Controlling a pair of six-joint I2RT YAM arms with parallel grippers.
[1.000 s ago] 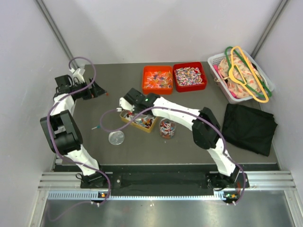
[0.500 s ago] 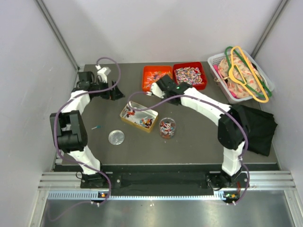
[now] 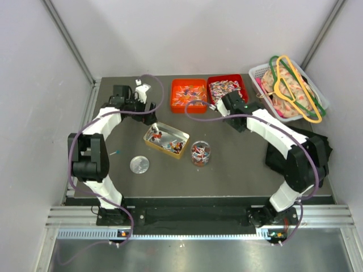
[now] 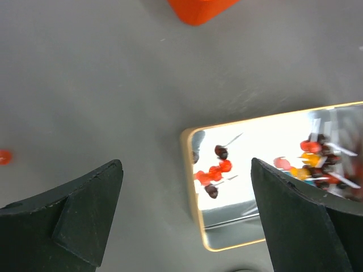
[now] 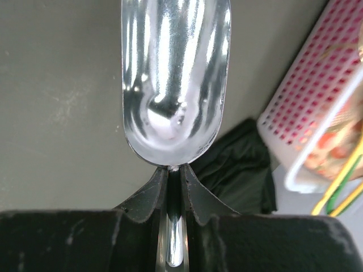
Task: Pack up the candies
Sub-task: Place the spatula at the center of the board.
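Observation:
I should next move my right gripper toward the white basket and down, and let go of the scoop on the bare tabletop (image 3: 254,105) (image 5: 245,90) beside the basket, as the bowl of the scoop is empty.
The candies (image 3: 226,89), in mixed shiny wrappers, fill the red bin (image 3: 243,102) at the back. More of them sit in a glass jar (image 3: 200,153) in the middle of the table. My right gripper (image 3: 224,105) is shut on the handle of a metal scoop (image 5: 176,79), just in front of the red bin. In the right wrist view my right gripper (image 5: 176,173) holds the scoop bowl empty above bare table. My left gripper (image 3: 146,111) is open and empty. In the left wrist view my left gripper (image 4: 186,170) hangs over the left end of a gold-rimmed tin (image 4: 198,226).
The tin (image 3: 181,136) holds small red and dark pieces. An orange bin (image 3: 173,96) stands left of the red bin. A round lid (image 3: 139,164) lies front left. A black cloth (image 3: 298,153) and a white basket (image 3: 261,76) with hangers are at the right.
My right arm has swung with the scoop from over the tin back and right to the front of the red bin. My left arm has moved right, toward the tin.

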